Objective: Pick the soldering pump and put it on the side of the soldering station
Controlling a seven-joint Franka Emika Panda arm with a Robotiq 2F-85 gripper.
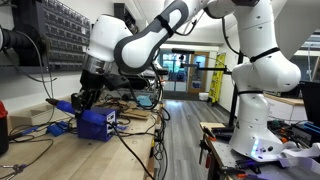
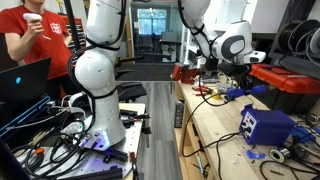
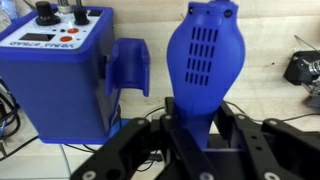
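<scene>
My gripper is holding the pump (image 3: 205,55), and the blue holder on the station's side (image 3: 128,66) is empty. I need to move my gripper toward the left in the wrist view, lower the pump into the holder and let go.
My gripper (image 3: 200,140) is shut on the hot-air gun (image 3: 205,55), a bright-blue tool whose wide, vented end points toward the top of the wrist view. The soldering station (image 3: 55,75) is a boxy blue unit with knobs on its front. It stands just left of the hot-air gun, with a blue holder (image 3: 130,65) on its right side. In both exterior views the gripper (image 1: 82,99) (image 2: 243,84) holds the hot-air gun (image 1: 64,106) (image 2: 238,93) above the wooden bench, apart from the station (image 1: 97,124) (image 2: 268,126).
Cables (image 1: 130,120) run over the bench around the station. A small blue part (image 1: 57,128) lies beside the station. A black item (image 3: 303,66) lies on the bench at the right of the wrist view. A person in red (image 2: 30,40) stands beyond the robot base.
</scene>
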